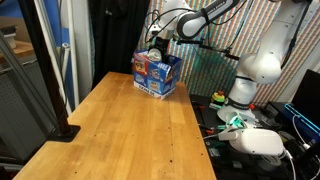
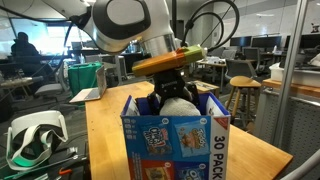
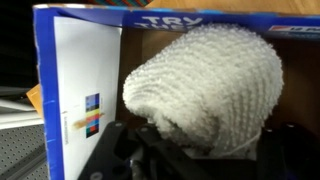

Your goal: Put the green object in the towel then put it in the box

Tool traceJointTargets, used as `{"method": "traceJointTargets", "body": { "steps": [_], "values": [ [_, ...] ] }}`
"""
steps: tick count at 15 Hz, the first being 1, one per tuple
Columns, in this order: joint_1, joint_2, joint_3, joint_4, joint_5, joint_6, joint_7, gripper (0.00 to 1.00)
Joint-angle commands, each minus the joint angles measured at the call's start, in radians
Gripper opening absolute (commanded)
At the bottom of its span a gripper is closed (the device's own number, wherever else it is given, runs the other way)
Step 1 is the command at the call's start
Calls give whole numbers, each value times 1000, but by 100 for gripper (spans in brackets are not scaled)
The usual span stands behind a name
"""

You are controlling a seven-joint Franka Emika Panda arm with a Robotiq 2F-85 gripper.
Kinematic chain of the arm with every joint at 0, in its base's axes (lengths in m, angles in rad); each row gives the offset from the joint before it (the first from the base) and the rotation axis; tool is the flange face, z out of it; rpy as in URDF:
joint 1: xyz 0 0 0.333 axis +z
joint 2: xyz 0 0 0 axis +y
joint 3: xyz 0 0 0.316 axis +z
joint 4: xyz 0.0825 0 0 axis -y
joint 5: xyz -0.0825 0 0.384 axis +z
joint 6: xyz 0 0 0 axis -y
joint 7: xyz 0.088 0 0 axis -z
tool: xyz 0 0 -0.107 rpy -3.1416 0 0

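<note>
The gripper moves down between the box's sides toward the blue box's bottom next, then opens, as the bundled towel still hangs in the open box's opening.
A white knitted towel [image 3: 205, 85] is bundled into a lump and fills the wrist view, hanging inside the open blue cardboard box [image 3: 65, 90]. My gripper [image 3: 198, 150] is shut on the towel from above, its dark fingers at the bundle's lower edge. In both exterior views the gripper [image 2: 175, 92] holds the white towel [image 2: 178, 104] low in the mouth of the box [image 2: 175, 140], which stands at the far end of the wooden table [image 1: 130, 130]. The box [image 1: 157, 73] shows with the gripper [image 1: 157, 47] above it. The green object is in sight behind the table.
A white headset [image 1: 262, 141] and cables lie beside the table near the robot base [image 1: 245, 85]. A black post [image 1: 50, 70] stands at one table edge. A green object [image 2: 85, 75] stands behind.
</note>
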Motion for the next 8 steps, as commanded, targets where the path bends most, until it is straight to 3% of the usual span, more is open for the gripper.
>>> {"method": "traceJointTargets", "body": {
  "steps": [1, 8],
  "values": [
    [7, 32, 15, -30, -20, 35, -17, 9],
    [0, 115, 35, -47, -65, 32, 3, 9]
  ]
}}
